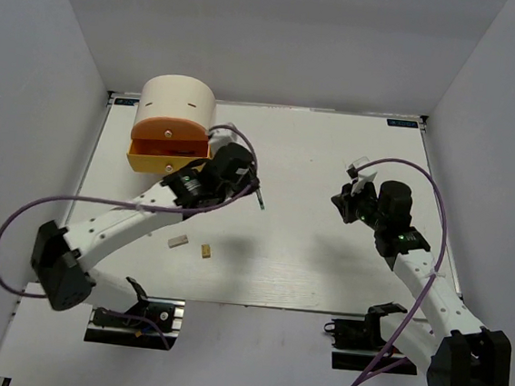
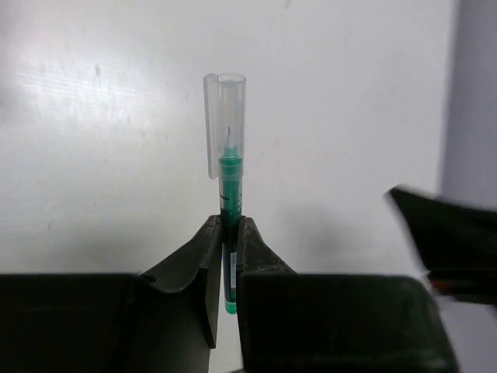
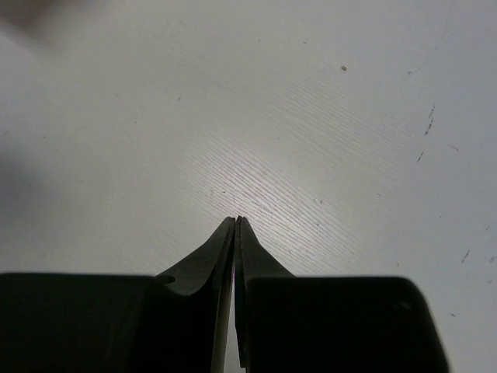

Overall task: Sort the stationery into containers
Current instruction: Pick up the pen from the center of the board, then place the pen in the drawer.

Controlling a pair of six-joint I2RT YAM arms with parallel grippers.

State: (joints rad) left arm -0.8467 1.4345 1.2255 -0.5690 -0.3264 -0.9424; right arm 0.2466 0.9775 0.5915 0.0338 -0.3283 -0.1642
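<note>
My left gripper carries the thin pen to the left in the top view, over the yellow tray (image 1: 160, 158), next and releases it, since that tray stands pulled out.
My left gripper (image 1: 251, 187) is shut on a thin green pen (image 2: 230, 175) with a clear cap and holds it above the white table, right of the containers. The pen's end shows in the top view (image 1: 260, 200). The containers are a cream drum (image 1: 177, 101) with an orange half-round drawer (image 1: 165, 129) and a yellow drawer (image 1: 160, 158) pulled out. A grey block (image 1: 177, 241) and a tan block (image 1: 205, 251) lie on the table near the front. My right gripper (image 1: 358, 175) is shut and empty over bare table (image 3: 235, 221). No highlighters are in view, but a second pen lies in the open yellow drawer.
White walls close in the table on the left, back and right. The left arm's purple cable loops over the left side, and the right arm's cable arcs over the right side. Part of the right arm shows as a dark shape (image 2: 450, 241) in the left wrist view.
</note>
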